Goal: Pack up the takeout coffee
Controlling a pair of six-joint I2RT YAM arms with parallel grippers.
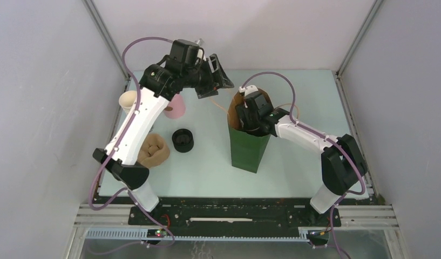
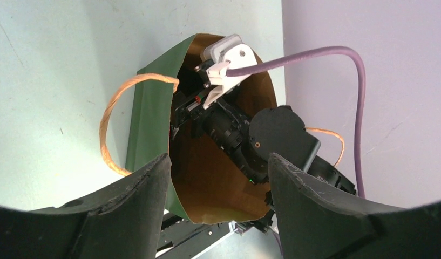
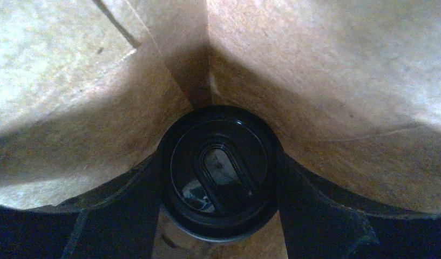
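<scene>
My right gripper needs to move slightly back toward my base next and rise a little inside the bag. Then it should open.
A tall green paper bag (image 1: 249, 151) with a brown inside stands at the table's centre. My right gripper (image 3: 218, 162) is deep inside it, so the top view shows only its wrist (image 1: 254, 116). In the right wrist view its two fingers press on either side of the takeout coffee (image 3: 219, 172), of which only the round black lid shows, with the bag's brown walls (image 3: 72, 81) all round. My left gripper (image 2: 218, 162) is open and empty. It hovers above and behind the bag's mouth (image 2: 153, 108), also seen in the top view (image 1: 217, 75).
A squat stack of black lids (image 1: 182, 140), a tan crumpled item (image 1: 153, 150), a pink cup (image 1: 176, 108) and cream cups (image 1: 127, 100) sit left of the bag. The bag's orange twine handle (image 2: 107, 124) loops outward. Enclosure walls stand on three sides.
</scene>
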